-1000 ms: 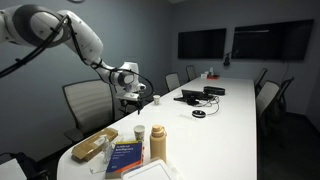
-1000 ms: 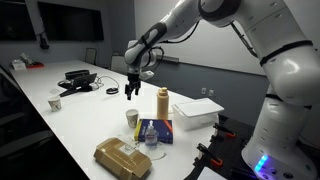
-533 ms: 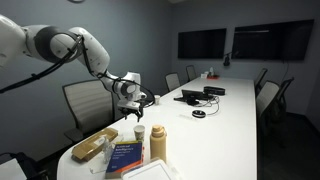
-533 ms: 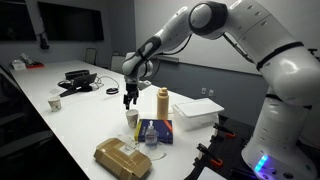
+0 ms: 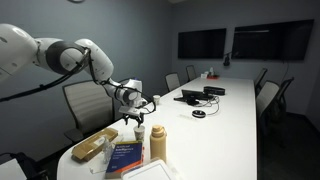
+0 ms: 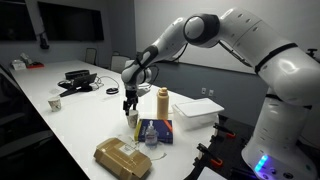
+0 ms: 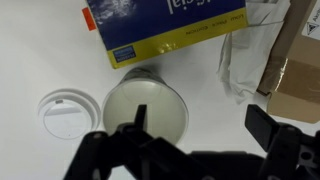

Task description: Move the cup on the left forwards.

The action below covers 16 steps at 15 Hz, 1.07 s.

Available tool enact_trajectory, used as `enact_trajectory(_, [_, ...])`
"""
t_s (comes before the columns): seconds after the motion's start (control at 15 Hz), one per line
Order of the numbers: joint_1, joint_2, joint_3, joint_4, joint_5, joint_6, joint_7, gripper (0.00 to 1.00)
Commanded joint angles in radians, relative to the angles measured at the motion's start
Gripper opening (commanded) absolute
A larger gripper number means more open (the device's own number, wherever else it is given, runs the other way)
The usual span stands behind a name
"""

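The robot's gripper will go down next until its open fingers are on both sides of the cup's rim (image 6: 133,111) (image 7: 186,110) opposite the lid to pinch it, because that part of the cup's rim is below, between the fingers.
The cup (image 7: 146,108) is a white cup seen from above in the wrist view, standing open next to a blue and yellow book (image 7: 165,28). It also shows in both exterior views (image 5: 139,131) (image 6: 131,119), beside the taller tan bottle (image 5: 158,143) (image 6: 163,103). My gripper (image 7: 200,125) is open just above the cup. One finger (image 7: 138,118) is over the cup's mouth and the other finger (image 7: 265,125) is outside to its right. The gripper also shows in both exterior views (image 5: 136,120) (image 6: 129,108).
A white lid (image 7: 62,113) lies on the table left of the cup. A second small white cup (image 5: 155,100) (image 6: 54,104) stands farther along the table. A cardboard box (image 6: 122,158), a white box (image 6: 197,113) and black electronics (image 5: 190,97) also sit on the table. Chairs line its sides.
The gripper has moved down to just above the cup by the blue book. It has stayed open.
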Motion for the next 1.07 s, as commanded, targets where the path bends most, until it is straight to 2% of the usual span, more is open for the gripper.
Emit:
enact_trajectory(0.0, [-0.002,0.033,0.007,0.049,-0.005,-0.008,-0.005,1.00])
enact_trajectory(1.0, [0.057,0.098,-0.014,0.082,-0.024,-0.016,0.057,1.00])
